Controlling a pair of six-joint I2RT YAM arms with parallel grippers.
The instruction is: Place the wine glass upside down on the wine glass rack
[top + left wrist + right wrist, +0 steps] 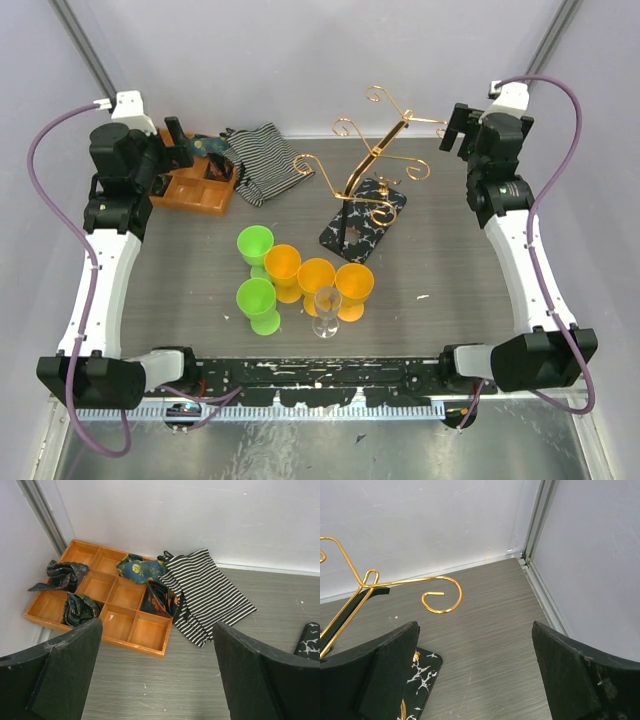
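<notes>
Next, the left gripper moves down and back onto the farther green cup's rim (240, 243), since that cup stands below it and to its right in the top view.
The clear wine glass (327, 308) stands upright near the table's front middle, touching the orange cups. The wine glass rack (365, 165) is a gold wire stand with scroll arms on a black, white-speckled base (365, 222) at the back centre. My left gripper (182, 143) hangs open at the back left, far from the glass. My right gripper (452, 128) hangs open at the back right, beside the rack's top arm. In the left wrist view the left gripper (157, 625) holds nothing. In the right wrist view the right gripper (475, 626) is empty, with a gold scroll (440, 594) ahead.
An orange compartment tray (185, 192) with folded cloths sits at the back left under the left gripper, a striped cloth (265, 160) beside it. Two green cups (255, 245) and three orange cups (316, 277) cluster around the glass. Walls close the back and sides.
</notes>
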